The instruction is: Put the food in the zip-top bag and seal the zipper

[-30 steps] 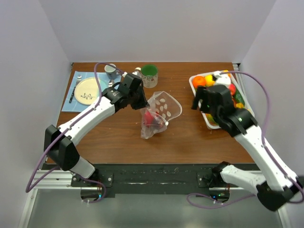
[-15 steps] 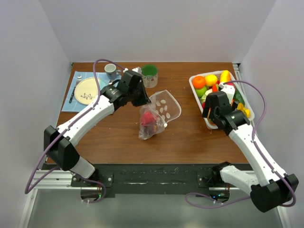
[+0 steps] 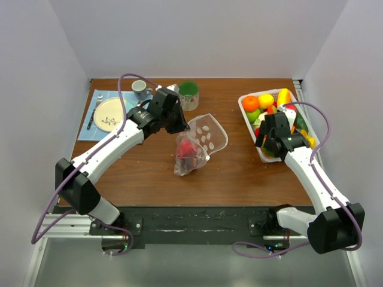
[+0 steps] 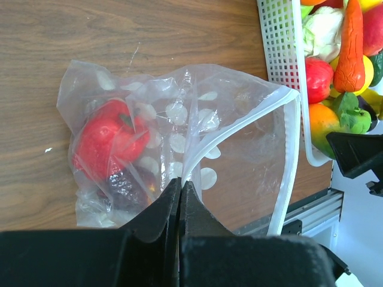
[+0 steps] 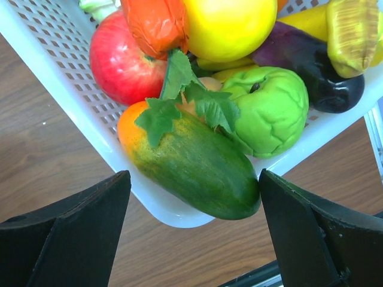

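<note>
I need to ease my right gripper outward and down from over the green end next, to close on the fruit's orange half [image 5: 135, 133]. That half is below and outward.
The zip-top bag [image 3: 202, 139] lies mid-table, clear with white dots, its mouth gaping toward the right. My left gripper [image 4: 181, 182] is shut on the bag's mouth edge, where the pale zipper [image 4: 291, 149] strip begins. A red piece of food [image 4: 108, 140] and something darker sit inside the bag. My right gripper [image 5: 192, 176] hangs open over the near corner of the white basket [image 5: 72, 101], its fingers on either side of a green-and-orange fruit [image 5: 191, 161] without touching it. More food fills the basket: a red apple [image 5: 122, 60], a yellow fruit [image 5: 227, 27], a green one [image 5: 272, 107].
At the back left a plate [image 3: 109, 115] rests on a blue mat with cutlery, a grey cup [image 3: 139, 88] behind it. A green-topped cup [image 3: 188, 94] stands just behind my left gripper [image 3: 179, 127]. The basket [image 3: 246, 115] stands by the right wall, under my right gripper [image 3: 266, 142].
My right gripper has dropped toward the basket's near corner and its jaws have widened. The left gripper keeps its hold; the bag shifted slightly.
</note>
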